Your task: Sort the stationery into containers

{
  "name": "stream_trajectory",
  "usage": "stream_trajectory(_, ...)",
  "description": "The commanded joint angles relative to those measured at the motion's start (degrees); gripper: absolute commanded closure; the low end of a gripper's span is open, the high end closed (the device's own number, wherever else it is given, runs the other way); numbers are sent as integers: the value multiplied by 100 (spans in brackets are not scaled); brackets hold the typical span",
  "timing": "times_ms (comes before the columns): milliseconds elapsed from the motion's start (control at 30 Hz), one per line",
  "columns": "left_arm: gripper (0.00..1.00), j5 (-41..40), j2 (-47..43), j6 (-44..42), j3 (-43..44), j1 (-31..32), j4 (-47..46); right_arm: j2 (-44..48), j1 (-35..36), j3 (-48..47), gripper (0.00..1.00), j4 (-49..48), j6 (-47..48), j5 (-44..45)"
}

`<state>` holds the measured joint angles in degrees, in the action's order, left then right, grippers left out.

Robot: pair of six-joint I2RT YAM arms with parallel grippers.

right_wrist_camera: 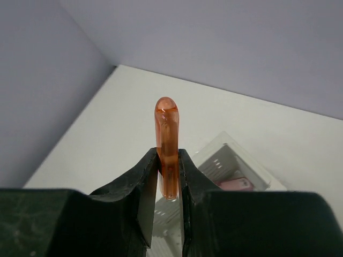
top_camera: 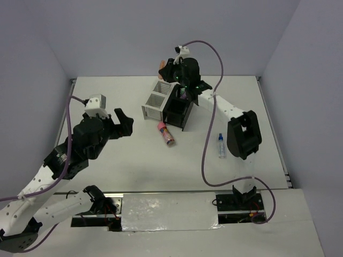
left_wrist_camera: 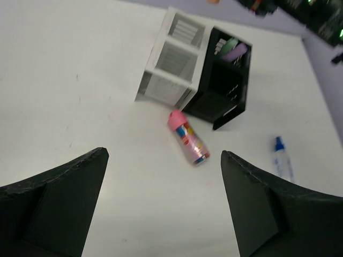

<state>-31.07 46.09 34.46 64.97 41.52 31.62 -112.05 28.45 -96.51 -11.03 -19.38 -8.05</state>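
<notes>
The robot's right gripper is above the white container's far section (right_wrist_camera: 234, 172), which already holds the pink item, and next it will go down and release the orange highlighter (right_wrist_camera: 167, 134) there.
My right gripper (top_camera: 169, 73) is shut on an orange highlighter (right_wrist_camera: 167, 134), held upright above the white slatted container (top_camera: 155, 101). The orange highlighter tip shows in the top view (top_camera: 162, 66). The black container (top_camera: 179, 110) stands against the white one's right side and holds a purple pen (left_wrist_camera: 236, 52) and a green one (left_wrist_camera: 227, 43). A pink item (right_wrist_camera: 236, 184) lies in the white container (right_wrist_camera: 230, 158). A stubby pink tube (top_camera: 166, 134) lies in front of the boxes. A clear blue-capped bottle (top_camera: 222, 145) lies to the right. My left gripper (top_camera: 121, 123) is open and empty, left of the tube.
The right arm's forearm (top_camera: 244, 134) hangs over the table next to the bottle. Grey walls close the table's back and sides. In the left wrist view the tube (left_wrist_camera: 188, 138) lies ahead of my open gripper (left_wrist_camera: 163, 155), the bottle (left_wrist_camera: 282, 160) to its right.
</notes>
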Motion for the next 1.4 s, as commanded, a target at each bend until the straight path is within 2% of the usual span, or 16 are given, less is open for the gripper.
stream_trajectory(0, 1, 145, -520, -203, -414, -30, 55, -544, -15, -683, 94, -40, 654, 454)
stream_trajectory(100, 1, 303, -740, -115, -617, -30, 73, -765, -32, -729, 91, -145, 672, 585)
stream_trajectory(233, 1, 479, -777, -97, -748, -30, 117, -739, -50, -282, 86, -575, 689, 542)
stream_trajectory(400, 1, 514, -750, -62, -916, -30, 55, -687, -59, 158, 64, -831, 742, 515)
stream_trajectory(533, 1, 593, -724, 8, -1144, -30, -94, -765, -50, 89, 63, -726, 830, 551)
stream_trajectory(600, 1, 611, -698, 52, -1206, -30, -121, -801, -50, -122, 54, -498, 865, 559)
stream_trajectory(667, 1, 664, -654, 61, -1250, -30, -147, -565, -58, -88, 45, -453, 857, 586)
stream_trajectory(700, 1, 681, -601, 105, -1259, -30, -164, -424, -50, 0, 37, -470, 796, 612)
stream_trajectory(800, 1, 743, -329, 350, -1337, -21, -383, 488, -41, 535, 36, -471, 602, 603)
stream_trajectory(833, 1, 734, -15, 473, -1364, -21, -471, 1091, -32, 859, 34, -288, 541, 742)
stream_trajectory(933, 1, 839, 680, 1079, -1250, -12, -577, 1956, 3, 1099, 26, 589, 190, 1136)
stream_trajectory(967, 1, 918, 1239, 1246, -1198, -3, -639, 2394, 3, 1064, 19, 1620, 93, 1287)
stream_trajectory(1033, 1, 735, 2144, 1826, -891, 250, -578, 3036, 3, 1264, 18, 2871, -153, 1630)
stream_trajectory(1100, 1, 200, 2727, 2300, -427, 653, -430, 3556, 12, 1738, 1, 3106, -251, 1719)
stream_trajectory(1200, 1, -336, 3817, 2960, 267, 962, 9, 4558, 12, 2574, 0, 3484, -330, 1957)
stream_trajectory(1367, 1, -804, 5111, 3655, 955, 1060, 398, 5921, 82, 3401, 0, 3792, -339, 1466)
